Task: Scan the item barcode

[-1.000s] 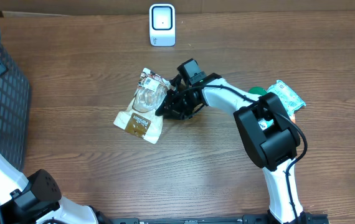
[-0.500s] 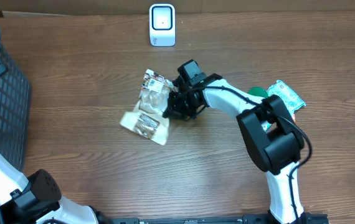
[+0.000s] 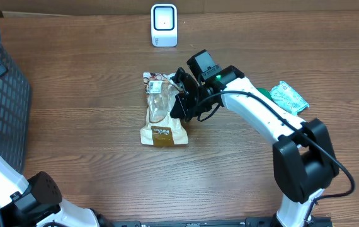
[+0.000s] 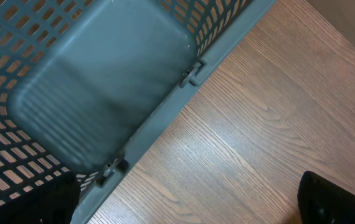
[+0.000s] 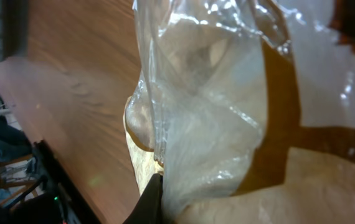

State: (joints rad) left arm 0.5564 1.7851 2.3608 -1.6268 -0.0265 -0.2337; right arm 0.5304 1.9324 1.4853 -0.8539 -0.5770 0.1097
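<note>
The right gripper lifts next, turns its fingers downward, draws back and lowers to release there, because bare wood lies open beside the bag's near end.
The item is a clear plastic bag (image 3: 162, 116) with a tan and brown label at its near end and a small white sticker at its far end. It sits mid-table, in front of the white scanner (image 3: 164, 25) at the back edge. My right gripper (image 3: 182, 104) is shut on the bag's right side. In the right wrist view the crinkled bag (image 5: 215, 112) fills the right part of the frame, with one dark fingertip (image 5: 152, 202) pressed against it. My left gripper (image 4: 193, 208) is open and holds nothing, hovering over bare wood beside the basket.
A dark grey mesh basket (image 3: 0, 94) stands at the table's left edge, and its rim (image 4: 184, 102) runs diagonally through the left wrist view. A green packet (image 3: 288, 98) lies to the right, behind the right arm.
The right gripper closed on the bag and turned it, so the brown label end now points toward the front. The right arm's base link swung right. The left arm stayed still.
</note>
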